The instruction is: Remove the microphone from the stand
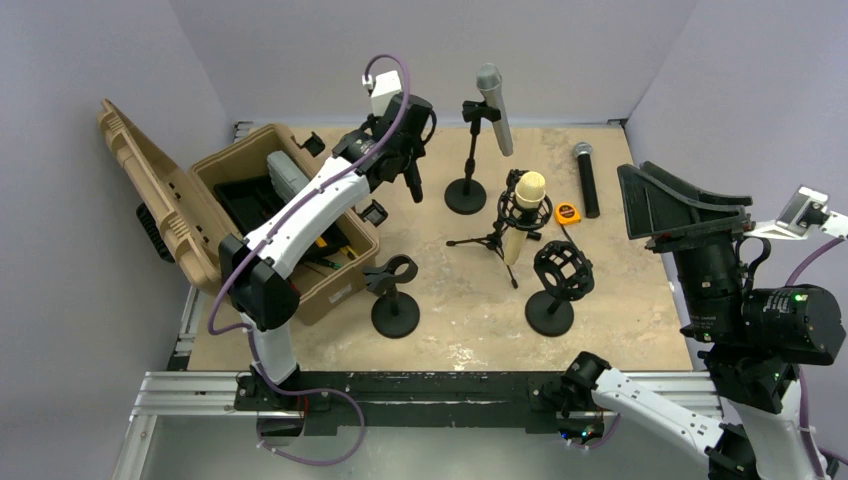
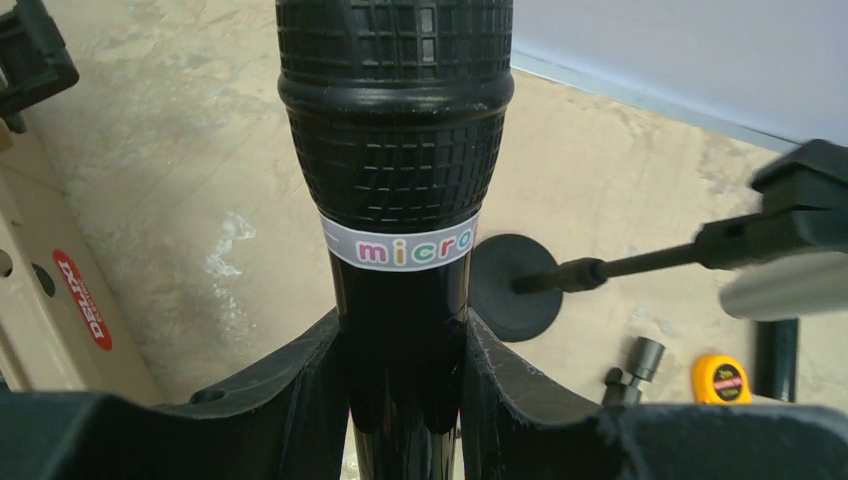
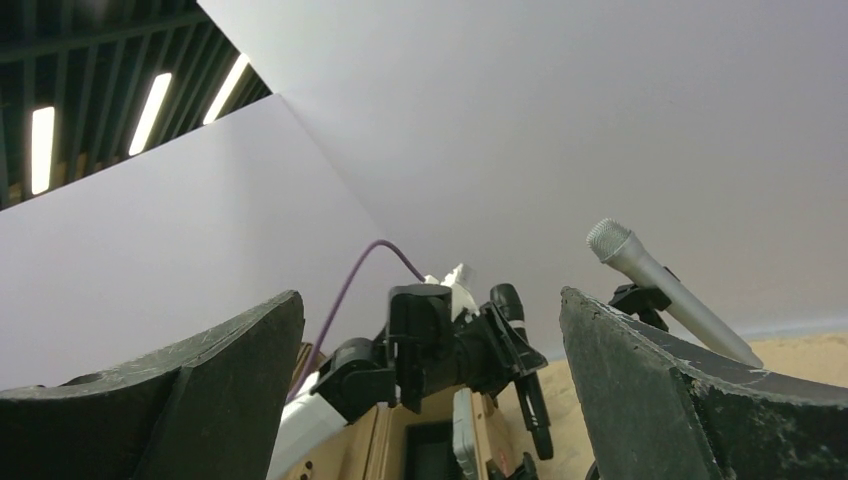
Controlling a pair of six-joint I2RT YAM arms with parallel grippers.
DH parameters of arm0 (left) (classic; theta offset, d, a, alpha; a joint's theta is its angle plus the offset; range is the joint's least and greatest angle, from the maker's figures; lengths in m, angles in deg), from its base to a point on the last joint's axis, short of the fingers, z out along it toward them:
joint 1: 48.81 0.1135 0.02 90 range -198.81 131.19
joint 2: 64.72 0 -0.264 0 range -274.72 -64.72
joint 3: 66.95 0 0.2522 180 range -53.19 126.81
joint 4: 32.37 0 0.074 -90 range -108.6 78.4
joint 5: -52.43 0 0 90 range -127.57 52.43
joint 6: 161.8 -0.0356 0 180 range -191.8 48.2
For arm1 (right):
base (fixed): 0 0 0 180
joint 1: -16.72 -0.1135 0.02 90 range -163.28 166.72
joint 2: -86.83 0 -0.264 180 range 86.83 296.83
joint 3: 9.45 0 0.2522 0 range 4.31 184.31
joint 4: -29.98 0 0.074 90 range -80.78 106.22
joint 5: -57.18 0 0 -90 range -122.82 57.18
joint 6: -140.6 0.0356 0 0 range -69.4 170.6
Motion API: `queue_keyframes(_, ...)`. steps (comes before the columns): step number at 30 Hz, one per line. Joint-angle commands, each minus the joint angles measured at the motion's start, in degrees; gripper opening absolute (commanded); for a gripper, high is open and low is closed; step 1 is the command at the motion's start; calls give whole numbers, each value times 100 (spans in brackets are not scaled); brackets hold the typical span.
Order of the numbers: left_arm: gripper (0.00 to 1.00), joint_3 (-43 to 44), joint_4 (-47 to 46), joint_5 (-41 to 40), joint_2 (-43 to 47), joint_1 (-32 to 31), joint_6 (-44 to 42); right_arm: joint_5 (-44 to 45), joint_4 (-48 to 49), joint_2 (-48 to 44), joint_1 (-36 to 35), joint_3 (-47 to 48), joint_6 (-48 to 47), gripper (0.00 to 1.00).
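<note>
My left gripper holds the black microphone and next needs to go down and tilt to lay it flat between the tan case and round-base stand (image 1: 416,218) (image 2: 248,275), because that part of the table is clear.
My left gripper (image 1: 405,150) is shut on a black microphone (image 1: 412,180) and holds it in the air at the back left, head up, clear of any stand. In the left wrist view the fingers (image 2: 530,390) clamp its glossy handle below a white "micro" band (image 2: 400,250); the mesh head (image 2: 395,120) fills the top. It also shows in the right wrist view (image 3: 520,360). An empty black clip stand (image 1: 395,290) sits on the table nearer the front. My right gripper (image 1: 680,205) is open and empty, raised at the right; its view (image 3: 430,400) looks across at the left arm.
An open tan case (image 1: 250,200) is at the left. A silver microphone (image 1: 495,105) sits on a round-base stand (image 1: 465,195). A cream microphone (image 1: 522,215) is on a tripod. An empty shock-mount stand (image 1: 560,280), a loose black microphone (image 1: 586,178) and a yellow tape measure (image 1: 567,212) are nearby.
</note>
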Motion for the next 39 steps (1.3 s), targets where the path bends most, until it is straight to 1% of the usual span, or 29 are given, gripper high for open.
queue_keyframes(1,0,-84,-231,-766,-17,7,516,127,-69,-56,-4,32,11,98)
queue_keyframes(4,0,-222,-191,-981,-173,15,818,106,-99,-65,-5,32,11,98)
queue_keyframes(7,0,-240,295,-1182,-362,44,1534,105,-100,-89,1,11,32,98)
queue_keyframes(13,0,-671,353,-1299,-567,66,2149,44,-100,-99,1,-16,52,97)
queue_keyframes(16,0,-908,406,-1256,-603,75,2470,44,-127,-109,0,-23,67,97)
queue_keyframes(23,0,-1238,587,-859,-837,148,3169,16,-127,-135,1,-59,103,97)
queue_keyframes(30,0,-1444,626,-131,-1236,410,3669,-3,-192,-157,0,-45,130,97)
queue_keyframes(33,0,-1639,339,11,-1318,494,3504,33,-216,-199,-1,-61,147,97)
queue_keyframes(37,0,-1553,512,66,-1496,531,3485,35,-213,-217,0,-88,164,97)
queue_keyframes(39,7,-1499,629,57,-1548,538,3490,22,-207,-204,1,-101,169,97)
